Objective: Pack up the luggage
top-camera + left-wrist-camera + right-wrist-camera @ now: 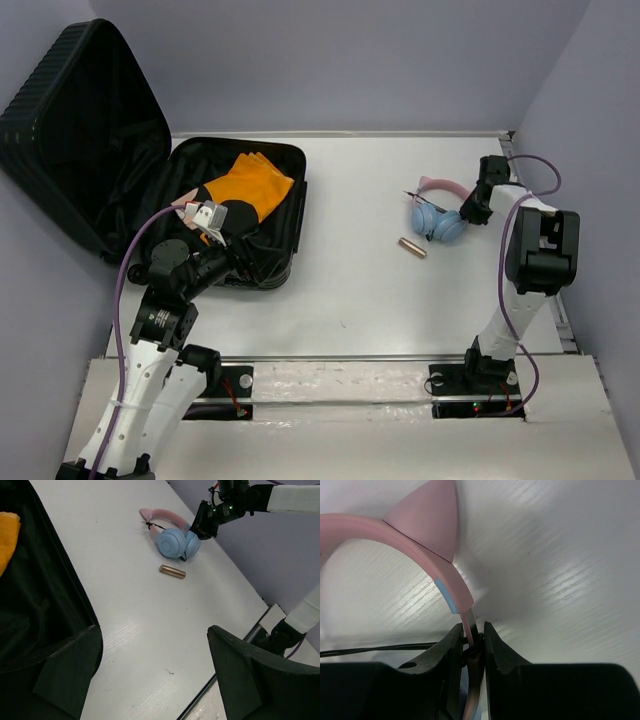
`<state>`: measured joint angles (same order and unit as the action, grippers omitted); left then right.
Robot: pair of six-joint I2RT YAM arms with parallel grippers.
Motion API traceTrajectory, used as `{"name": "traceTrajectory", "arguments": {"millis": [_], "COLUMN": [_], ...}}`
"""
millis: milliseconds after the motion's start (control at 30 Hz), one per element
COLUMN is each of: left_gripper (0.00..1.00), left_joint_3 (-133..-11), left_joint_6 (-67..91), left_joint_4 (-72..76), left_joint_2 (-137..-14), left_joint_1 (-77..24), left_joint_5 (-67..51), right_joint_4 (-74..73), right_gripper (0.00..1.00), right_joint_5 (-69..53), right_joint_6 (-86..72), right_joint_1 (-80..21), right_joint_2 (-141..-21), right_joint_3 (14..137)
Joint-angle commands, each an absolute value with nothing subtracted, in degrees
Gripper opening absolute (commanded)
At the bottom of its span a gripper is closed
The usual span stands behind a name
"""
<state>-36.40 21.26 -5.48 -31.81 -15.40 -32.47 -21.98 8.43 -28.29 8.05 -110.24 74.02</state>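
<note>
The luggage (70,120) lies open, so I will raise my right gripper, bring it to the left in the top view and release the headphones' slider over the orange cloth (250,183).
The black ribbed luggage (70,120) lies open at the far left with an orange cloth (250,183) in its base (35,610). Blue headphones with a pink cat-ear band (438,215) lie on the table at the right; they also show in the left wrist view (175,541). My right gripper (474,208) is shut on the headphones' thin band slider (470,625), just below the pink band (427,555). My left gripper (155,675) is open and empty, hovering over the luggage's right rim (232,250).
A small gold cylinder (412,247) lies on the white table left of the headphones; it also shows in the left wrist view (172,571). A black headphone cable (375,649) trails left. Purple walls close the table in behind and at the sides.
</note>
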Motion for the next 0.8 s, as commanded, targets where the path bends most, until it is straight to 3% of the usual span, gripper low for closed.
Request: {"name": "traceTrajectory", "arguments": {"millis": [0, 200, 367, 600, 700, 733, 767], "left_gripper": [0.99, 0.99, 0.98, 0.98, 0.98, 0.98, 0.98], "left_joint_3": [-36.48, -36.47, -37.70, -41.22, -42.01, -42.01, -41.92], "left_joint_6": [21.36, 21.45, 21.45, 24.08, 24.26, 24.17, 24.00], "left_joint_4": [-4.92, -5.01, -5.88, -4.92, -4.92, -4.92, -5.01], "left_joint_2": [-31.99, -31.82, -30.50, -28.13, -27.69, -27.42, -27.33], "left_joint_1": [-15.64, -15.64, -14.51, -14.50, -14.50, -14.50, -14.50], "left_joint_5": [-33.14, -32.26, -29.36, -23.03, -20.75, -20.22, -19.69], "right_joint_4": [-20.04, -17.14, -18.01, -16.44, -16.52, -16.70, -17.40], "right_gripper": [0.07, 0.07, 0.07, 0.07, 0.07, 0.09, 0.23], "right_joint_5": [5.98, 1.14, 2.45, 4.04, 4.05, 2.74, 0.55], "right_joint_6": [-29.09, -27.96, -27.51, -32.78, -36.63, -37.17, -37.35], "right_joint_1": [7.82, 4.85, -8.06, -28.45, -36.19, -37.78, -39.10], "right_joint_2": [-104.24, -95.64, -91.93, -103.69, -115.69, -119.23, -123.01], "right_joint_3": [75.14, 75.76, 81.01, 95.25, 109.29, 118.73, 124.22]}}
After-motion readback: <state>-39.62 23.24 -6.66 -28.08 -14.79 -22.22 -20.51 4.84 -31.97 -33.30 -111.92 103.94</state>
